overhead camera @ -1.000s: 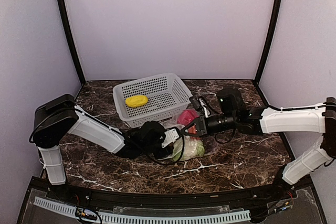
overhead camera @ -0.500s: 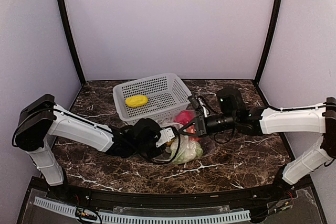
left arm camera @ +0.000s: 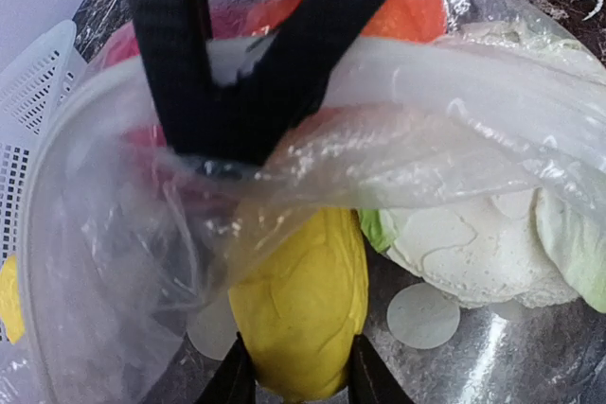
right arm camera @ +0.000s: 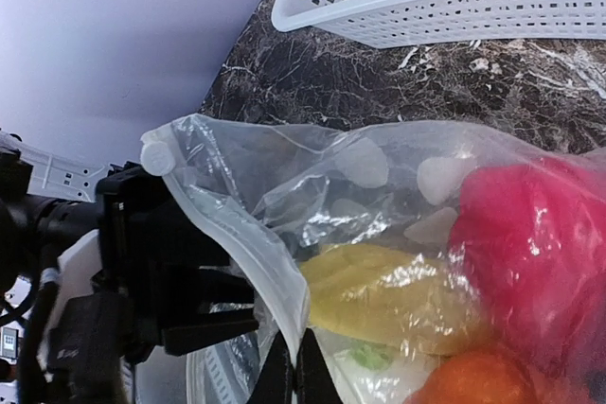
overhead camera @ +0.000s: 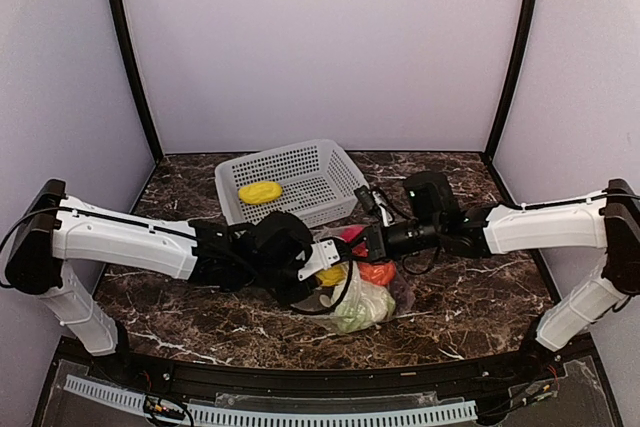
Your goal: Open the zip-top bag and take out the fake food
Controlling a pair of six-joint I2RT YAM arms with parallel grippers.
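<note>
The bare bottom of the basket is outward of my left gripper, so I will pull my gripper out of the bag's opening, lift it, move it outward, lower it and release.
The zip-top bag (overhead camera: 372, 297) lies open on the table, clear with white dots. My right gripper (right arm camera: 289, 377) is shut on its zip strip (right arm camera: 237, 234) and holds the mouth up; it also shows in the top view (overhead camera: 366, 244). My left gripper (left arm camera: 295, 377) is inside the mouth, shut on a yellow fake food piece (left arm camera: 301, 314), seen from above too (overhead camera: 331, 274). In the bag lie a red piece (right arm camera: 530, 234), an orange piece (overhead camera: 377, 271) and a pale green-white leafy piece (left arm camera: 473, 243). The grapes are hidden.
A white perforated basket (overhead camera: 300, 209) stands behind the bag and holds another yellow piece (overhead camera: 260, 192). Its rim shows in the right wrist view (right arm camera: 454, 21). Dark marble table, purple walls on three sides.
My left arm's elbow has swung out left while its gripper has stayed at the bag mouth. The bag has shifted and the orange piece now shows.
</note>
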